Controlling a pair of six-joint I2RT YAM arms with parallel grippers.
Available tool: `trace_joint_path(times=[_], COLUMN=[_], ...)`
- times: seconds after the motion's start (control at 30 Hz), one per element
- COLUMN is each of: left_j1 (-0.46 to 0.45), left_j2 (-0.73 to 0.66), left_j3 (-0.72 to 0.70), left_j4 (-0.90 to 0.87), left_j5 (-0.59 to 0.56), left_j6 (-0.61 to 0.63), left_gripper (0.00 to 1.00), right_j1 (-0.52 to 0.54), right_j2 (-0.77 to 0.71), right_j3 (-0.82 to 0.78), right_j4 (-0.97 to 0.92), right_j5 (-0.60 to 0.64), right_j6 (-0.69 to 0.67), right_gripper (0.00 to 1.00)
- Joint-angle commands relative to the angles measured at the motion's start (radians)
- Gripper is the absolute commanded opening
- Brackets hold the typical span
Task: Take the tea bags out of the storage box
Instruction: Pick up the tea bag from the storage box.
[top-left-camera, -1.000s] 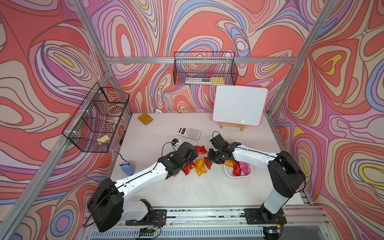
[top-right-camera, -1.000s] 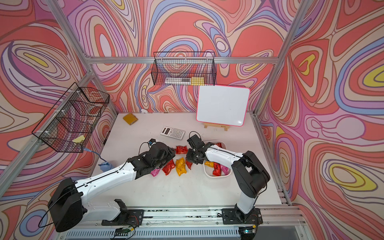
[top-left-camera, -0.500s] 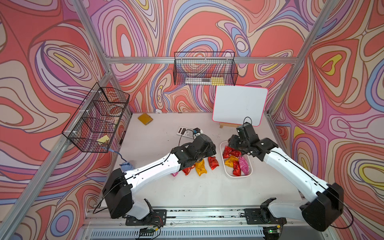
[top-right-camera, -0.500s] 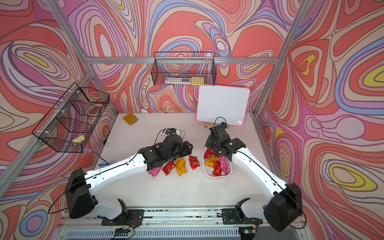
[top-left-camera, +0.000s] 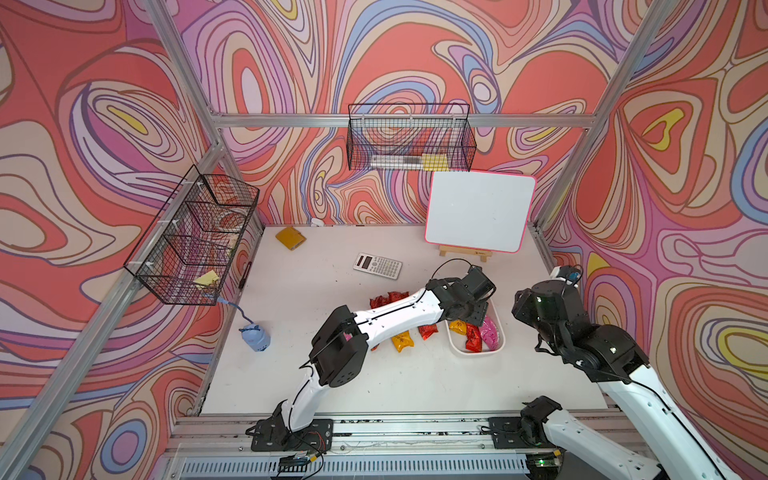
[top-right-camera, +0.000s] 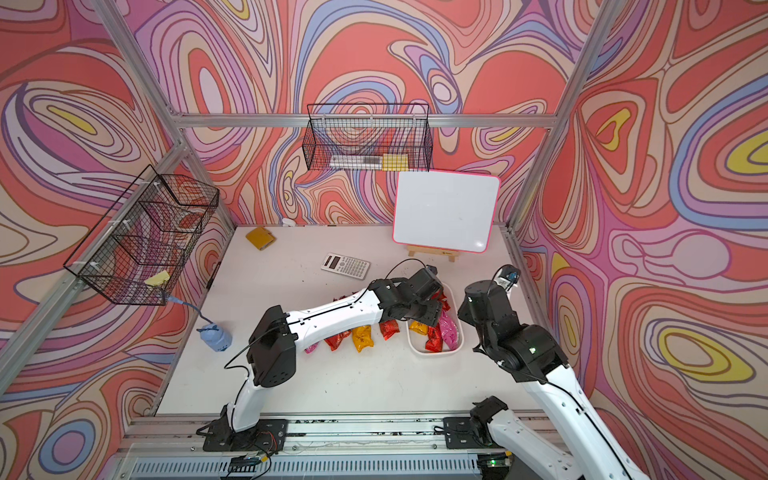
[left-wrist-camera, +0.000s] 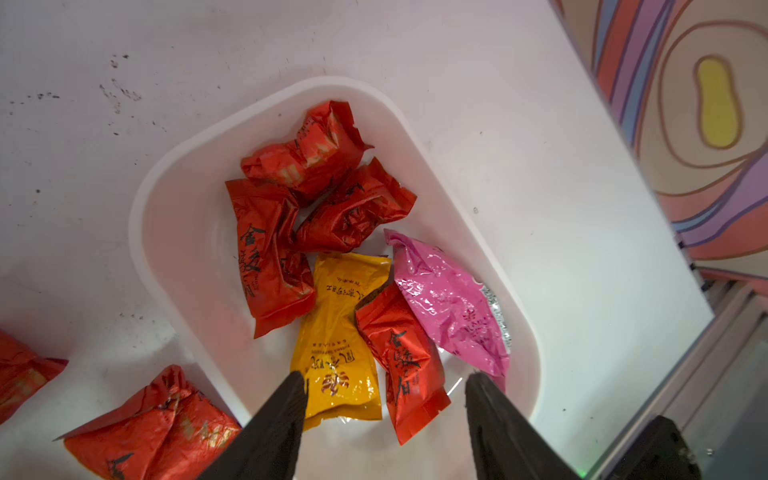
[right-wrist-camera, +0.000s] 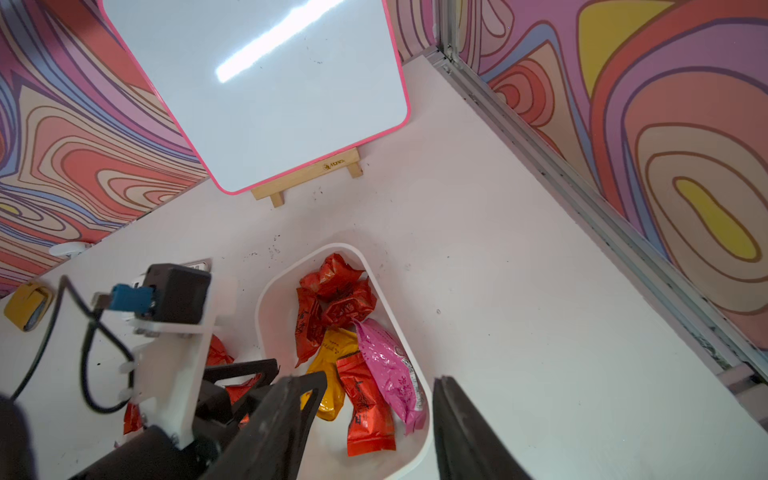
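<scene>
The printed side of the yellow tea bag is uncovered between red tea bags, so my open left gripper should next go down into the storage box, onto the yellow tea bag's middle.
The storage box is a shallow white tub right of the table's middle. In it lie several tea bags: a pink one, a yellow one and red ones. More tea bags lie in a row on the table left of the box, among them a yellow one and a red one. My left gripper hangs open over the box's left side, above the yellow and red bags, holding nothing. My right gripper is open and empty, raised beside the box's right side.
A calculator lies behind the bags. A whiteboard on a wooden easel stands at the back right. A mustard-yellow pad sits at the back left, a small blue object at the left edge. Wire baskets hang on the walls.
My left gripper has swung right from the row of bags to over the box. My right gripper has opened and drawn back from the box toward the right wall.
</scene>
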Motion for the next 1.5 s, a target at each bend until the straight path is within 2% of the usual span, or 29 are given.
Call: trace_joint_path(times=[0.0, 0.33, 0.5, 0.77, 0.87, 0.9, 1.07, 1.33, 1.47], left_j1=[0.008, 0.009, 0.009, 0.009, 0.009, 0.009, 0.008, 0.011, 0.063], left_j2=[0.067, 0.192, 0.283, 0.303, 0.287, 0.271, 0.121, -0.200, -0.343], left_j3=[0.104, 0.204, 0.323, 0.339, 0.338, 0.333, 0.215, -0.114, -0.291], left_j4=[-0.180, -0.260, -0.324, -0.321, -0.318, -0.310, -0.184, 0.045, 0.094], left_j5=[0.018, -0.014, -0.040, -0.046, -0.053, -0.051, -0.049, -0.085, -0.090], left_j6=[0.105, 0.117, 0.134, 0.147, 0.148, 0.146, 0.106, -0.034, -0.109], left_gripper=[0.63, 0.54, 0.47, 0.18, 0.04, 0.00, 0.00, 0.00, 0.00], right_j1=[0.002, 0.003, 0.002, 0.002, 0.002, 0.002, 0.002, 0.002, 0.002], right_j2=[-0.007, -0.018, -0.011, -0.008, -0.010, -0.011, -0.021, 0.003, 0.042], right_j3=[-0.010, -0.033, -0.048, -0.043, -0.038, -0.036, -0.028, -0.045, -0.043], right_j4=[-0.070, -0.069, -0.061, -0.077, -0.084, -0.090, -0.104, -0.063, -0.033], right_j5=[0.049, 0.026, 0.002, 0.001, 0.002, 0.003, 0.012, -0.032, -0.059], right_j6=[0.020, 0.031, 0.043, 0.053, 0.055, 0.057, 0.056, 0.041, 0.029], right_gripper=[0.53, 0.54, 0.54, 0.54, 0.54, 0.54, 0.54, 0.54, 0.54])
